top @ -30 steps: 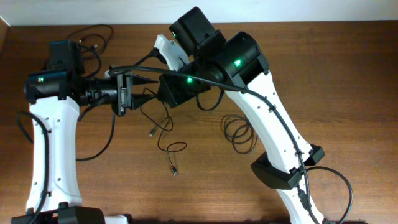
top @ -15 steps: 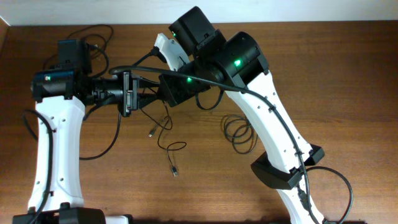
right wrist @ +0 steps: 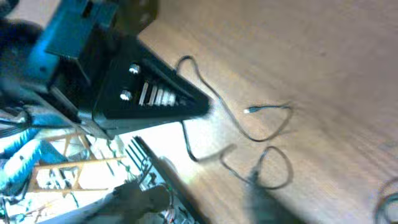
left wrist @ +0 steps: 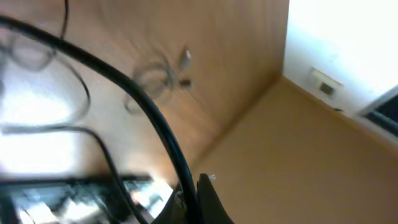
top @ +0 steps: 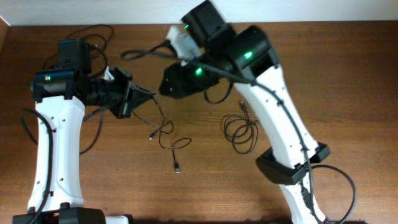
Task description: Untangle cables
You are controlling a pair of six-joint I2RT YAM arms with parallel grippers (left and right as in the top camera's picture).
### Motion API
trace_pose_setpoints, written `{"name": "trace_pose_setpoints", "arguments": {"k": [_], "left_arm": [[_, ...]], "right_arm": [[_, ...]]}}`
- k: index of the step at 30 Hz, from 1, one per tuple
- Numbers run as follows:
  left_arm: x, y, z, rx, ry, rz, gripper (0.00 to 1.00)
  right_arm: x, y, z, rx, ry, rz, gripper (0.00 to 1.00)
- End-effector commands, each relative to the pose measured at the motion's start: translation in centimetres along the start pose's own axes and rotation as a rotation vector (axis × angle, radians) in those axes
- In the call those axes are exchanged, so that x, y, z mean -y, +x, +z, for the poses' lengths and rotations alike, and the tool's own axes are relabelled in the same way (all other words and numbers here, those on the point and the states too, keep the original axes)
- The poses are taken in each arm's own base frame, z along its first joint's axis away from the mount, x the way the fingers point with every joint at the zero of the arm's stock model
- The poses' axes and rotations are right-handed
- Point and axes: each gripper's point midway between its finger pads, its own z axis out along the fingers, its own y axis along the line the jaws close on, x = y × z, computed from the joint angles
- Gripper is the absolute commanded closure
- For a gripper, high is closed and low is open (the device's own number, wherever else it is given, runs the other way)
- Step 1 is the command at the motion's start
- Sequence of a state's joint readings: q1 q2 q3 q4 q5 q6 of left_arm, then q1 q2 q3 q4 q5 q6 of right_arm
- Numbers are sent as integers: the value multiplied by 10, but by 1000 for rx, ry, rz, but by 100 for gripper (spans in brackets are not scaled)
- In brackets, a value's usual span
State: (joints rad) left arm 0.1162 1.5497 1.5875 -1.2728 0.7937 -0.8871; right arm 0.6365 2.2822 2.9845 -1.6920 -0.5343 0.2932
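The thin black cable will go left in the overhead view next, where my left gripper will release it on the clear bare wood part of the table near the back loops.
The cables lie in separate lots on the wooden table (top: pixel 323 68). One thin black cable (top: pixel 163 127) trails from my left gripper (top: pixel 151 95) down to a small loop (top: pixel 180 143) and a plug end (top: pixel 177 168). The left gripper is shut on this cable (left wrist: pixel 168 146), which runs into its jaws (left wrist: pixel 193 199) in the left wrist view. My right gripper (top: pixel 164 87) hovers just right of the left one, open with nothing between its blurred fingers (right wrist: pixel 140 199). The right wrist view shows the left gripper (right wrist: pixel 155 99) from the front and the cable's plug (right wrist: pixel 250 111) below it.
A coiled black cable (top: pixel 241 134) lies beside the right arm's white forearm (top: pixel 280 124). More black cable loops (top: pixel 93 34) sit at the back left behind the left arm (top: pixel 56 124). The far table edge meets a white wall (top: pixel 280 9).
The left gripper has closed on the thin cable and tilted. The right gripper has opened, let go and drawn back up to the right. The cable's loop has slid a little right.
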Motion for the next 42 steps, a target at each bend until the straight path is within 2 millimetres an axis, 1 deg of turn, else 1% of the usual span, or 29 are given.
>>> {"name": "trace_pose_setpoints", "arguments": {"k": [1,2,3,4,5,7,8,10,11,12,13,16,21,23,26,29,30,34,36,39,42], "left_arm": [[9,-15,-9,105,-23,218,100],[31,-16,-25,161,11,308,100],[44,-17,-38,212,23,362,100],[62,-17,-58,292,32,439,100],[81,-18,-87,421,26,510,100],[99,-24,-126,608,5,550,100],[105,-33,-153,754,-28,552,100],[112,-49,-175,902,-53,547,100],[134,-63,-172,924,10,581,100],[151,-66,-161,878,79,627,100],[157,-68,-157,868,100,641,100],[169,-84,-146,861,124,666,100],[175,-117,-127,882,35,851,100],[172,-129,-125,883,25,848,99],[168,-135,-127,847,57,846,100],[155,-147,-134,844,39,808,100],[146,-155,-131,824,26,783,100],[129,-178,-117,777,-5,734,100],[118,-195,-104,751,-26,706,100],[107,-210,-90,700,-34,708,100],[90,-231,-87,689,-57,676,100]], "right_arm": [[-5,-10,-84,160,-81,9,1],[-2,-12,-102,199,-80,15,1],[0,-12,-111,220,-74,9,2],[1,-12,-118,238,-67,-10,1],[2,-12,-127,261,-49,-19,1],[0,-11,-128,265,-46,-39,2],[-2,-10,-125,256,-50,-43,2],[-5,-7,-117,227,-55,-43,1],[-4,-3,-103,186,-40,-64,1],[0,-2,-100,175,-31,-55,1],[1,-2,-98,169,-30,-50,2],[9,0,-91,144,-9,-33,2],[21,4,-78,93,12,-14,1],[25,5,-74,80,25,-26,1],[36,4,-73,81,76,-22,2],[37,4,-73,82,83,-21,1],[38,4,-73,83,89,-21,2],[43,3,-73,88,119,-20,1],[43,3,-73,88,119,-21,2],[43,3,-73,88,119,-20,2],[43,3,-73,87,120,-20,2]]}}
